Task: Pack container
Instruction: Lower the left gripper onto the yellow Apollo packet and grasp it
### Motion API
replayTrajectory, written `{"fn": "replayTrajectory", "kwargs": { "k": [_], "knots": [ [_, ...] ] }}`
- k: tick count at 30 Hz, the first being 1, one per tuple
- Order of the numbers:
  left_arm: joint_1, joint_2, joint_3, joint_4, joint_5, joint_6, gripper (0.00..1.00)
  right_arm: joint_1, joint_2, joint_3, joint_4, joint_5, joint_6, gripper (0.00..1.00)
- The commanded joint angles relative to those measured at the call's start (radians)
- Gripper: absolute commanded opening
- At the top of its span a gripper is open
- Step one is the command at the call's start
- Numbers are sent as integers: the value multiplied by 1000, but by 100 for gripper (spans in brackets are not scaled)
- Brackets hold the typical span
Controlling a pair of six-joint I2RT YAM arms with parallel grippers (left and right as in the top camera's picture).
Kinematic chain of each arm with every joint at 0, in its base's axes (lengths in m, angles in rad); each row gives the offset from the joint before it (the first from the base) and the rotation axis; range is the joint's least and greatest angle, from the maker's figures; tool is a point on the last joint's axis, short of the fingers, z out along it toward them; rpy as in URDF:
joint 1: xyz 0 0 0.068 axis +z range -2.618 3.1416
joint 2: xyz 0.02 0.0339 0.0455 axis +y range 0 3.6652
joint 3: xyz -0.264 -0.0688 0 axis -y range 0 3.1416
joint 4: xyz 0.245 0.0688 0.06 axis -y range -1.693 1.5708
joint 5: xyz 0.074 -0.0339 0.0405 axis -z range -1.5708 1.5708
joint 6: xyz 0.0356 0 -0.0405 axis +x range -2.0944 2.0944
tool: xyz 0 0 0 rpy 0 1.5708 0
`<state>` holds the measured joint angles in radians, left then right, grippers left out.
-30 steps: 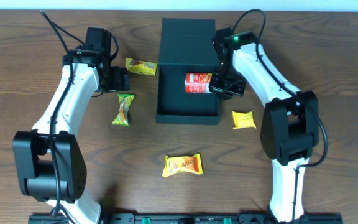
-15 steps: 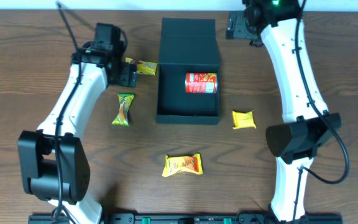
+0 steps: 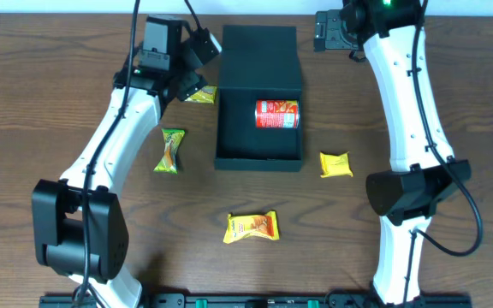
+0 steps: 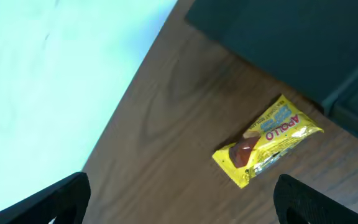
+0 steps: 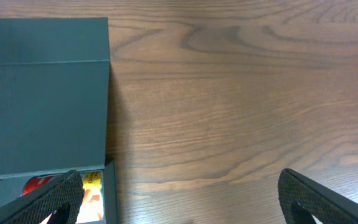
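The yellow packet lies slanted, so my left gripper turns in line with it next and lowers onto the packet's end farther from the container (image 3: 259, 141).
The dark teal container (image 3: 259, 141) stands open in mid-table, its flap lid (image 3: 259, 53) laid back. A red can (image 3: 277, 114) lies inside it. My left gripper (image 3: 200, 66) hovers open and empty by the container's back left corner, over a yellow packet (image 3: 201, 95). In the left wrist view that yellow packet (image 4: 267, 140) lies ahead of the left gripper (image 4: 179, 208), beside the container (image 4: 303, 43). My right gripper (image 3: 323, 32) is open and empty at the back right, just off the lid (image 5: 42, 93). The right gripper (image 5: 182, 205) frames bare wood.
A green packet (image 3: 171, 150) lies left of the container, a small yellow packet (image 3: 335, 164) to its right, and a yellow-orange packet (image 3: 252, 228) in front of it. The table's far edge (image 4: 129, 81) runs close behind the left gripper.
The right gripper let go of the red can in the container and rose to the back right. The left gripper moved back and right, over the yellow packet.
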<state>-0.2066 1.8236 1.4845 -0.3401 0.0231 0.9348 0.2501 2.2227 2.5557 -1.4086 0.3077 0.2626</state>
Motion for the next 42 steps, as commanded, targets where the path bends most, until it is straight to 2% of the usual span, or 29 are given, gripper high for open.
{"fn": "replayTrajectory", "kwargs": {
  "k": [1, 4, 7, 9, 10, 11, 13, 18, 23, 25, 27, 31, 34, 37, 42],
  "knots": [
    [23, 0, 20, -10, 175, 90, 95, -3, -7, 16, 11, 14, -53, 99],
    [32, 10, 20, -37, 222, 110, 96, -3, -7, 16, 19, 14, -59, 99],
    [40, 36, 20, -96, 214, 235, 96, -3, -6, 16, 14, 14, -62, 99],
    [44, 64, 20, -146, 171, 367, 95, -3, -6, 15, 14, 14, -69, 99],
    [44, 86, 20, -157, 105, 426, 96, -3, -6, 15, 16, 14, -70, 99],
    [44, 100, 20, -158, 58, 443, 95, -3, -6, 15, 20, 14, -69, 99],
    [44, 127, 20, -156, 35, 449, 95, -3, -5, 15, 25, 14, -70, 99],
    [45, 204, 21, -97, 103, 454, 95, -3, -5, -5, 42, 14, -69, 99],
    [45, 269, 49, -5, 109, 373, 95, -3, -5, -56, 82, -9, -70, 99],
    [47, 301, 110, -59, 139, 279, 95, -3, -5, -75, 89, -9, -70, 99],
    [51, 322, 170, -137, 211, 270, 95, -3, -5, -84, 92, -9, -71, 99],
    [51, 349, 289, -219, 221, 269, 95, -3, -5, -85, 93, -9, -70, 99],
    [51, 349, 347, -289, 214, 315, 95, -3, -5, -85, 89, -9, -71, 99],
    [51, 350, 387, -420, 186, 428, 95, -3, -5, -85, 97, -8, -78, 99],
    [51, 364, 387, -471, 186, 445, 95, -3, -5, -85, 98, -9, -77, 99]
  ]
}}
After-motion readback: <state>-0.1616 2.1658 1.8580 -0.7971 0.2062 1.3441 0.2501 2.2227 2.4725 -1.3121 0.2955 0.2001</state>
